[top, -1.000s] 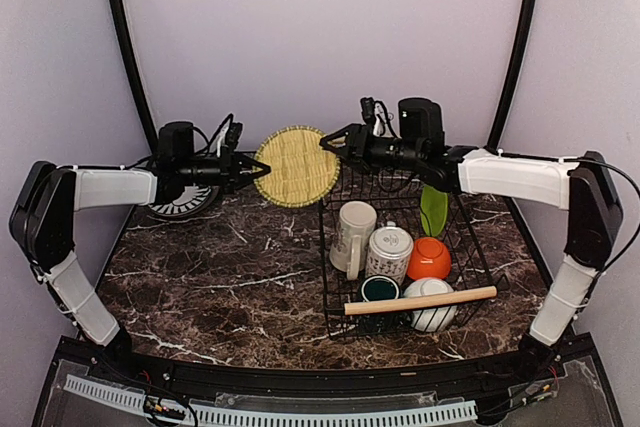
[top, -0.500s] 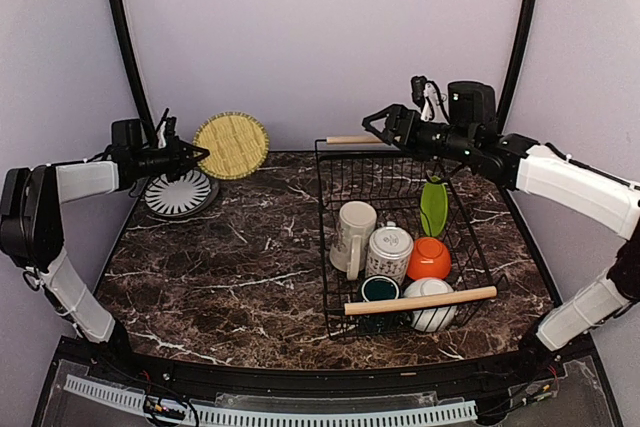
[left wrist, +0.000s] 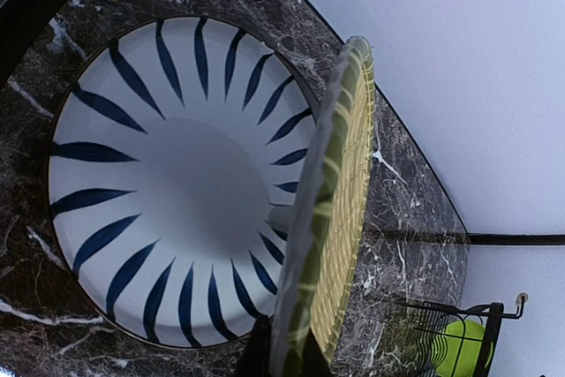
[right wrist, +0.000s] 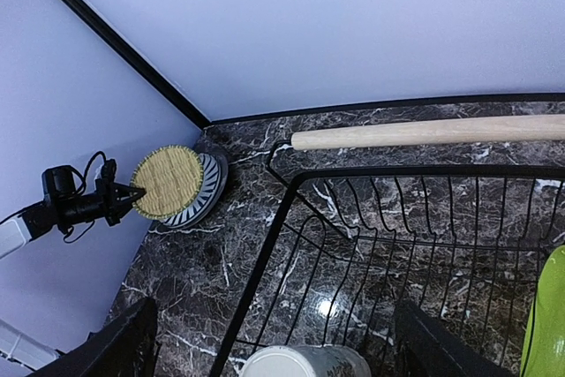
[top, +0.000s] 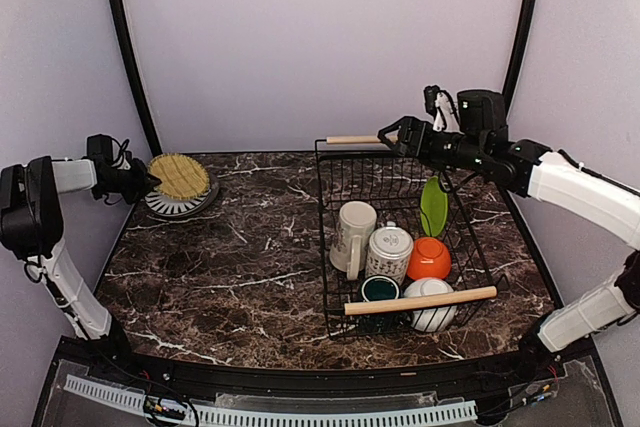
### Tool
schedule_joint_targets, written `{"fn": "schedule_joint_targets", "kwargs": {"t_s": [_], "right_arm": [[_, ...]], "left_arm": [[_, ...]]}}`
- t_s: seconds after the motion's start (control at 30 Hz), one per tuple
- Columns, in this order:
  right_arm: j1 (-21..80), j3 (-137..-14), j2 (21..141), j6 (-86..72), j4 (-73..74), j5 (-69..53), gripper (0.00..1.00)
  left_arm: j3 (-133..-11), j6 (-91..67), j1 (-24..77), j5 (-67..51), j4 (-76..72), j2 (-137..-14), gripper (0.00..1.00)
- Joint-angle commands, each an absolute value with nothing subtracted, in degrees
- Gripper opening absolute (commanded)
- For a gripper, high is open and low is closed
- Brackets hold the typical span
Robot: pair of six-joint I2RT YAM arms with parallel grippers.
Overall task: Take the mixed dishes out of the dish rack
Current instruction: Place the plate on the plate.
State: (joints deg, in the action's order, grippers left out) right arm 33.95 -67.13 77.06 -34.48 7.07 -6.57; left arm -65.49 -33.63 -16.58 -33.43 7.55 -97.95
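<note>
My left gripper still holds the tilted yellow plate by its rim above the radial plate's empty side [top: 181, 206] [left wrist: 201, 187], so next it will move down there and release it.
My left gripper [top: 148, 185] is shut on the rim of a yellow woven-pattern plate [top: 179, 176] with a green edge. It holds the plate tilted just over the grey-and-white radial plate [top: 187, 204] at the far left; the left wrist view shows the yellow plate [left wrist: 340, 218] edge-on over the radial plate [left wrist: 159, 209]. The black wire dish rack [top: 323, 247] holds a cream mug [top: 354, 232], a patterned mug [top: 388, 250], a dark green cup [top: 380, 289], an orange bowl [top: 430, 258], a white bowl [top: 432, 309] and a lime-green plate [top: 433, 207]. My right gripper [top: 395, 134] is open and empty above the right part of the rack's far edge.
The rack's two wooden rod handles lie across its far edge [top: 352, 139] and its near edge [top: 420, 300]. Dark marble tabletop [top: 230, 267] lies between the radial plate and the rack. Black frame posts [top: 125, 47] stand at the back corners.
My left gripper has carried the yellow plate left and down, from beside the rack to over the radial plate. My right gripper has let it go and drawn back to the right.
</note>
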Motion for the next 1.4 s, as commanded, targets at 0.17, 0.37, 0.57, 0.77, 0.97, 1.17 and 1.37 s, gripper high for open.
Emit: {"fn": "schedule_joint_targets", "kwargs": {"t_s": [0.17, 0.37, 0.57, 0.77, 0.97, 1.17, 1.37], "right_arm": [[33.1, -64.5, 74.3, -33.5, 6.9, -5.4, 0.89], [32.2, -63.0, 72.7, -33.4, 7.2, -5.1, 0.89], [31.9, -62.4, 72.6, -33.8, 7.0, -5.8, 0.89], [31.9, -61.9, 72.4, -33.8, 6.7, -6.0, 0.89], [31.9, -61.9, 72.3, -32.9, 8.6, -4.6, 0.89], [31.9, -63.0, 72.9, -31.4, 11.9, -3.4, 0.89], [31.9, -64.7, 74.9, -29.8, 17.8, -2.0, 0.89]], "left_arm": [[-71.0, -31.3, -18.7, -33.6, 9.6, -105.1, 0.01], [-71.3, -31.4, -19.4, -33.7, 9.2, -107.0, 0.02], [-72.2, -31.0, -20.2, -34.3, 9.0, -108.6, 0.15], [-73.3, -29.4, -20.2, -31.6, 12.4, -108.6, 0.53], [-74.0, -26.8, -20.2, -24.2, 17.0, -105.4, 0.8], [-72.0, -27.0, -20.2, -21.8, 16.8, -100.5, 0.94], [-69.5, -26.9, -18.4, -25.0, 13.9, -94.7, 0.95]]}}
